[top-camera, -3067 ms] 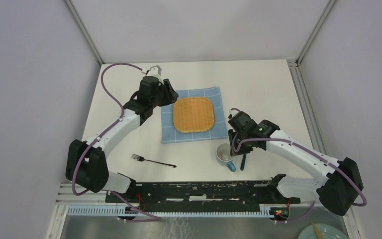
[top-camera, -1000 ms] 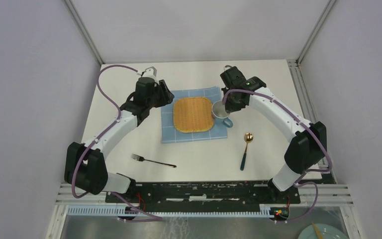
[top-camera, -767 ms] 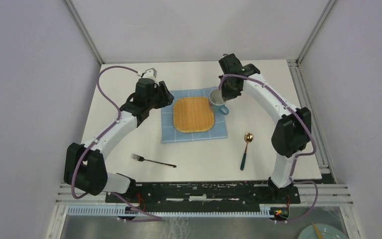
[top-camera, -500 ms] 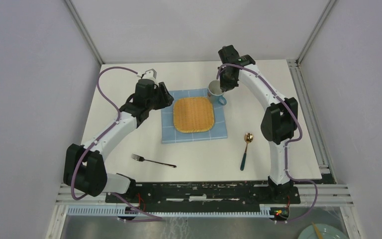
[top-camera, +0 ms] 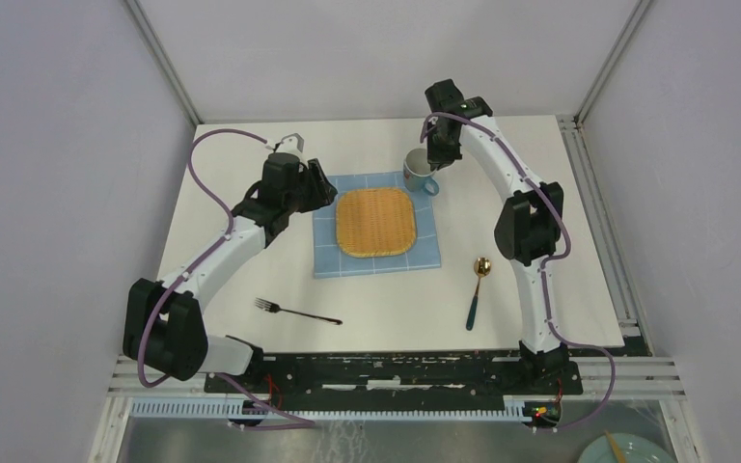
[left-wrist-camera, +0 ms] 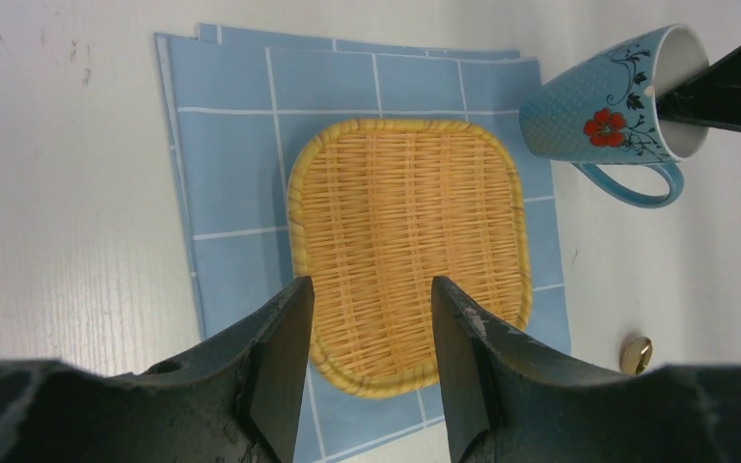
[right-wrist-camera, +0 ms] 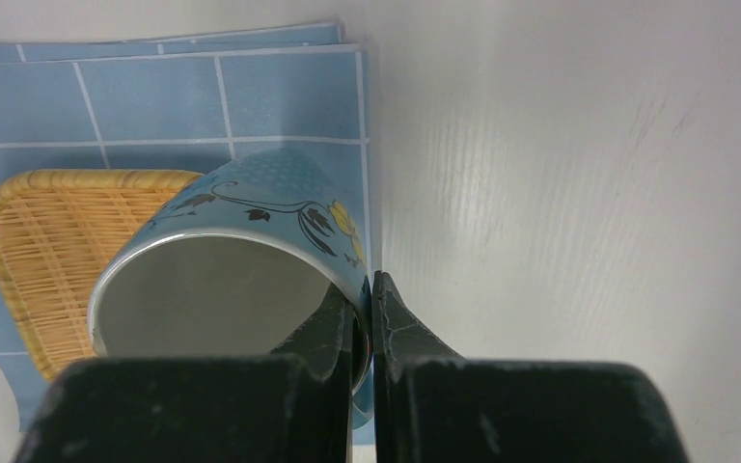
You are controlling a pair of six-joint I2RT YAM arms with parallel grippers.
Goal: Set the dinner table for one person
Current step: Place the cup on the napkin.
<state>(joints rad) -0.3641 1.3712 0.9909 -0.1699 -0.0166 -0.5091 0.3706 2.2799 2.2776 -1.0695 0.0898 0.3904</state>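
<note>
The robot's right gripper should next bring the mug down onto the cloth's far corner (right-wrist-camera: 294,101) beyond the wicker tray and let go of the mug's rim, because that corner is bare.
A blue flowered mug (top-camera: 417,166) hangs tilted by the far right corner of the blue checked cloth (top-camera: 328,260). My right gripper (top-camera: 434,159) is shut on the mug's rim (right-wrist-camera: 270,193), one finger inside and one outside. A square wicker tray (top-camera: 376,222) lies on the cloth. My left gripper (top-camera: 326,188) hovers open over the cloth's left edge, holding nothing, with the tray (left-wrist-camera: 410,241) showing between its jaws. A dark fork (top-camera: 296,312) and a gold-bowled spoon with a teal handle (top-camera: 477,289) lie on the white dinner table (top-camera: 560,193).
Metal frame posts (top-camera: 159,58) rise at the table's far corners, with grey walls on three sides. Beyond the near edge, at the bottom right, sits a pale plate (top-camera: 627,449) with a stick on it.
My right arm has carried the mug from the cloth's right edge toward the far side, to the cloth's far right corner. The left arm has stayed still.
</note>
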